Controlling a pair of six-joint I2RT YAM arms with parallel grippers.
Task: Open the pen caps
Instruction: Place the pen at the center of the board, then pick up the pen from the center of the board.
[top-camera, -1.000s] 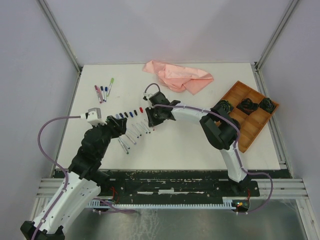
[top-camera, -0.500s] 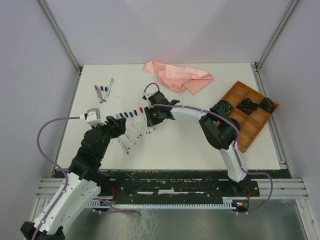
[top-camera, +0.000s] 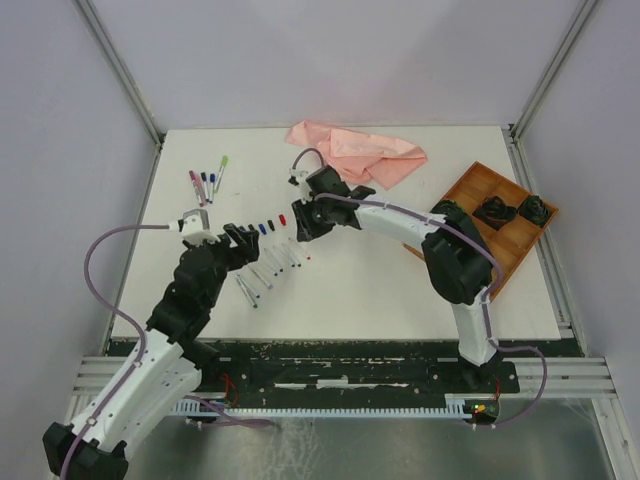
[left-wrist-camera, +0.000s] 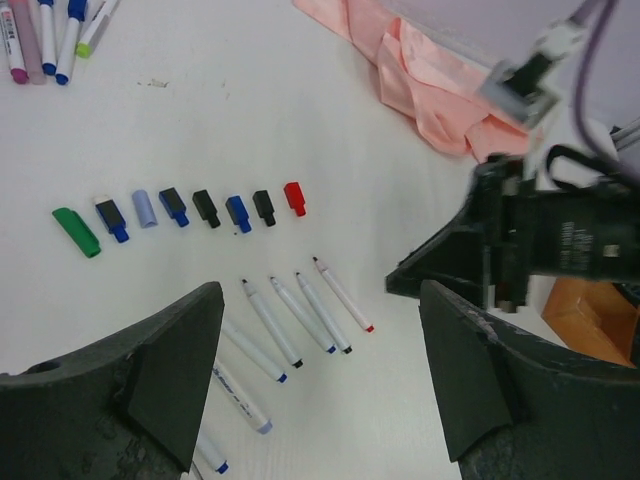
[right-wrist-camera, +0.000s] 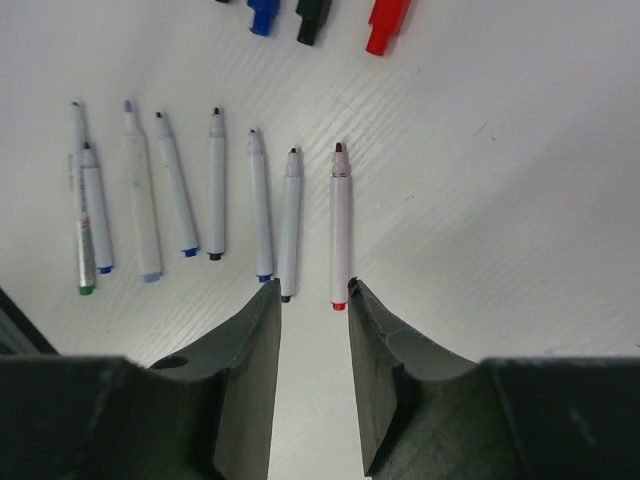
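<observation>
The still-capped pen's magenta near end (top-camera: 200, 201) (left-wrist-camera: 18, 70) lies outward and to the left of my left gripper in the top view, so my left gripper needs to reach out there next and go down around it.
Several pen caps (left-wrist-camera: 205, 207) lie in a row on the white table, from a green cap (left-wrist-camera: 77, 231) to a red cap (left-wrist-camera: 295, 197); the row also shows in the top view (top-camera: 262, 227). Below them lie several uncapped white pen barrels (left-wrist-camera: 285, 320), the rightmost red-tipped (right-wrist-camera: 340, 225). My left gripper (left-wrist-camera: 320, 390) is open and empty, hovering above the barrels. My right gripper (right-wrist-camera: 312, 300) is open with a narrow gap and empty, its fingertips just short of the red-tipped barrel's end. In the top view the left gripper (top-camera: 243, 240) and right gripper (top-camera: 298, 232) flank the pens.
Several capped pens (top-camera: 207, 180) lie at the far left, also in the left wrist view (left-wrist-camera: 45, 40). A pink cloth (top-camera: 355, 152) lies at the back. A wooden tray (top-camera: 505, 255) holding black objects stands at the right. The right arm (left-wrist-camera: 540, 240) fills the left wrist view's right side.
My right gripper has risen above the pen barrels. My left arm has shifted slightly forward.
</observation>
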